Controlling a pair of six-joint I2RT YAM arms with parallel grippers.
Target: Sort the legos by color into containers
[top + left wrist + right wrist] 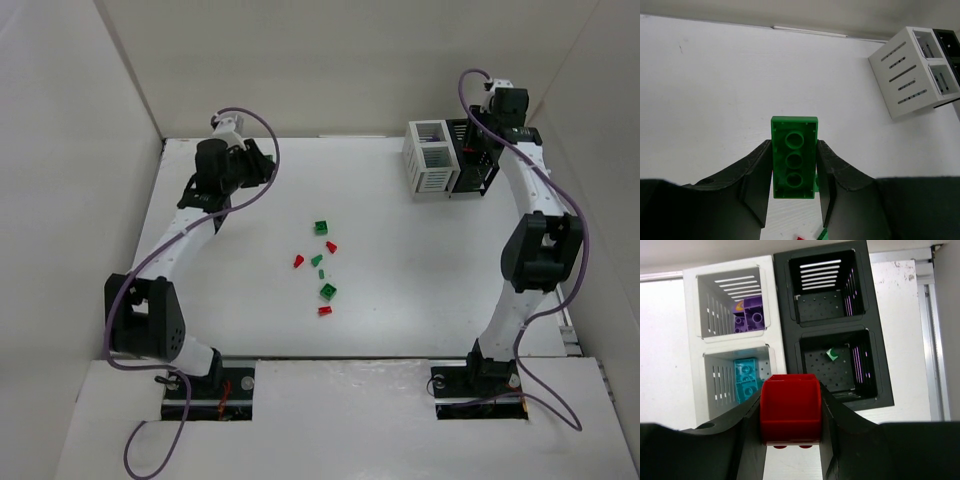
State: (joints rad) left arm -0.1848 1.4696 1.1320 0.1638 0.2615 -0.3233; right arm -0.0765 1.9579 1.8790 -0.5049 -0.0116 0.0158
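Note:
The near section of the black bin has green in it and its far section is empty, so the robot's right gripper will next move the red brick (790,409) outward over that far section.
My left gripper (794,146) is shut on a green brick (794,157), held above the table at the far left (256,166). My right gripper (790,390) is shut on a red brick (790,409), held over the near edge where the white bin (692,315) and the black bin (875,340) join. The white bin holds purple bricks (750,320) and a teal brick (745,380). The black bin holds one small green piece (832,354). Several red and green bricks (322,268) lie loose mid-table.
The two bins (432,158) stand at the back right, by the wall. The white bin also shows in the left wrist view (910,70). White walls enclose the table on three sides. A metal rail (930,340) runs along the right edge.

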